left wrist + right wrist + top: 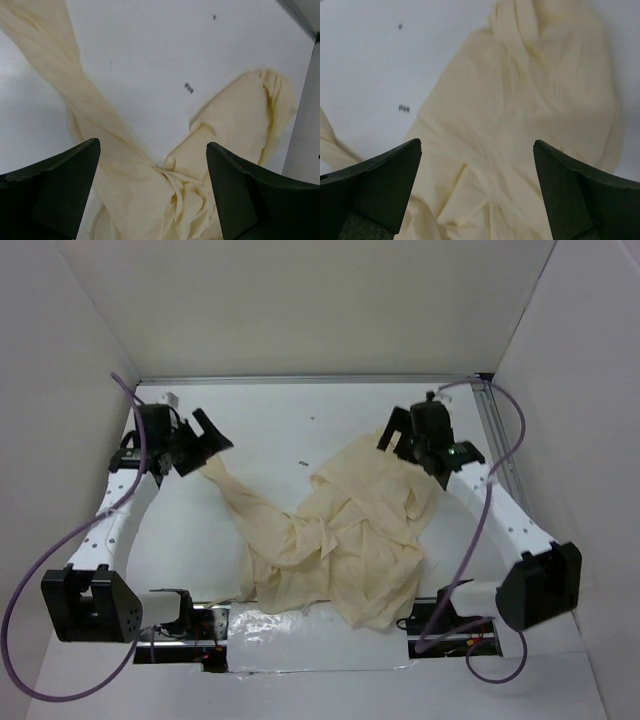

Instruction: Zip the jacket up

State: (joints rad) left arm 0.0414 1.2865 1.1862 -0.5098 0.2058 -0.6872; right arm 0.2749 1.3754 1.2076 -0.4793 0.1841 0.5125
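My open left gripper moves down and back along the sleeve onto its middle part (pixel 247 504) (pixel 102 129) next, because the fabric lies narrow there with bare table beside it.
The pale cream jacket (pixel 350 540) lies crumpled on the white table, one long sleeve (pixel 235 490) stretched toward the far left. My left gripper (pixel 208 448) hovers at that sleeve's end, jaws wide open. In the left wrist view the open left gripper (pixel 152 145) has the sleeve and bunched jacket (pixel 130 190) lying below it, nothing pinched. My right gripper (pixel 397 445) hangs over the jacket's far right part. In the right wrist view the right gripper (pixel 477 143) is open above wrinkled jacket (pixel 530 100) fabric. No zipper shows.
White walls enclose the table (pixel 280 420) on three sides. A metal rail (pixel 497 440) runs along the right edge. A small dark mark (pixel 305 464) sits on the table near the sleeve. Purple cables (pixel 130 410) loop beside both arms.
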